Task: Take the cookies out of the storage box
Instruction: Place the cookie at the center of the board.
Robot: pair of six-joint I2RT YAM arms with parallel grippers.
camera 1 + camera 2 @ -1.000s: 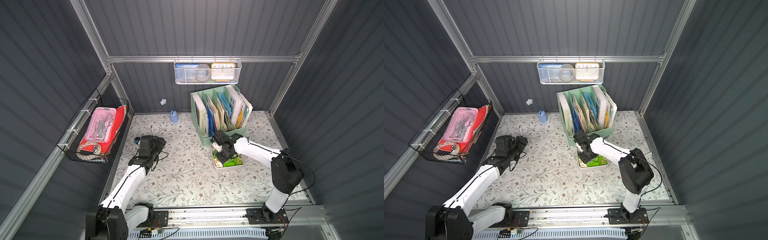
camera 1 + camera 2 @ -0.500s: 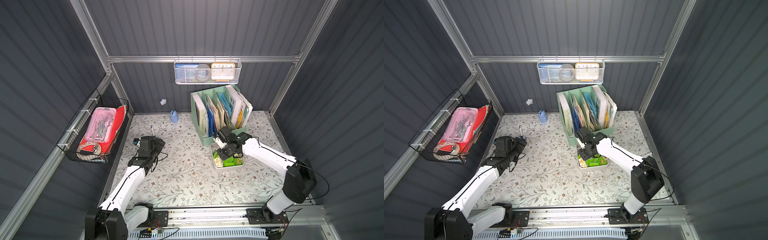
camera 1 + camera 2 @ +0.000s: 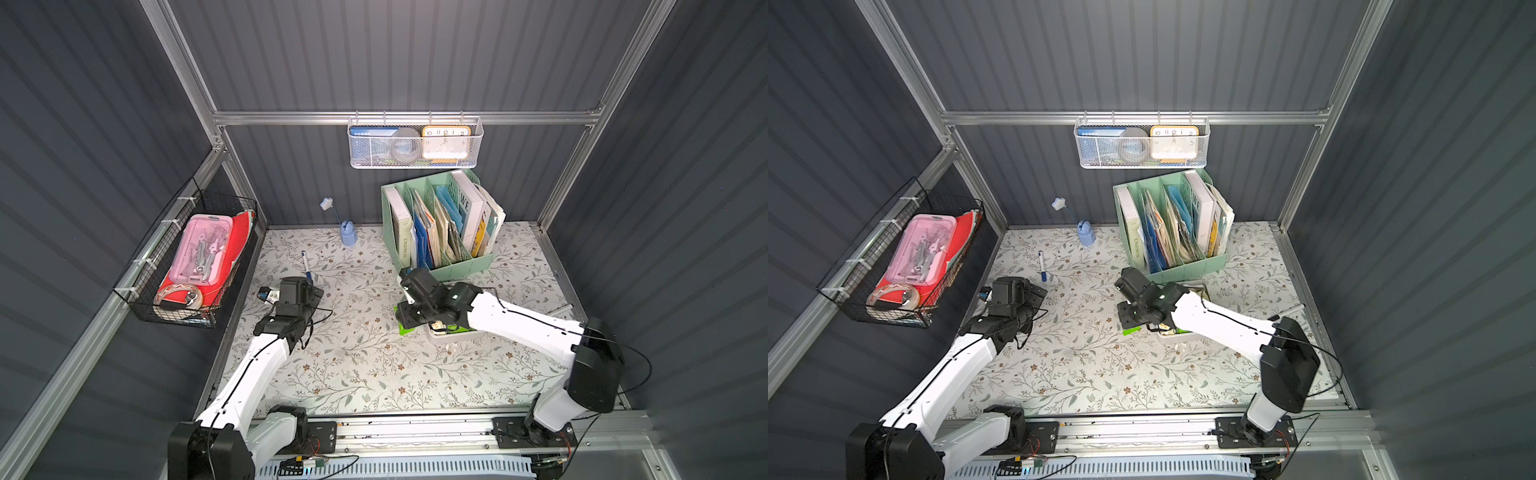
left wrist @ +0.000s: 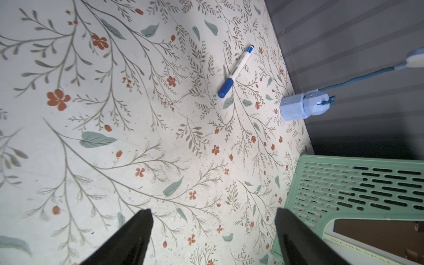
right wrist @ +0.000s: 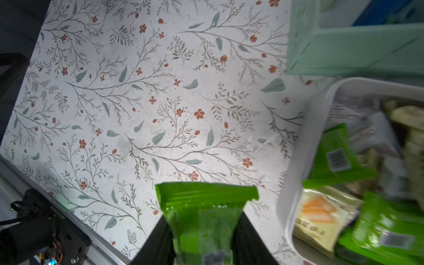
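Observation:
I need to move my right gripper next away from the box (image 3: 454, 335) and down to release the green packet, as bare floral tabletop lies below it toward my left gripper.
The storage box (image 3: 454, 335) (image 3: 1178, 336) is a shallow whitish tray in front of the file organiser, mostly hidden by my right arm in both top views. In the right wrist view its rim (image 5: 296, 160) shows, and green and pale yellow cookies (image 5: 332, 156) lie inside. My right gripper (image 5: 203, 220) (image 3: 411, 316) (image 3: 1129, 316) is shut on one green cookie packet (image 5: 206, 206) (image 3: 405, 329) (image 3: 1131, 331), held over the floral table just left of the box. My left gripper (image 4: 212, 213) (image 3: 311, 289) hangs open and empty over the table's left side.
A mint-green file organiser (image 3: 440, 224) (image 4: 355, 183) stands right behind the box. A blue-capped pen (image 3: 306, 266) (image 4: 236, 71) and a small blue lamp (image 3: 348, 237) (image 4: 298, 107) sit at the back left. A black wire basket (image 3: 187, 257) hangs on the left wall, a white mesh basket (image 3: 415, 143) on the back wall.
My right gripper closed on a green packet inside the box and has carried it leftward, out over the table. The left arm has barely moved.

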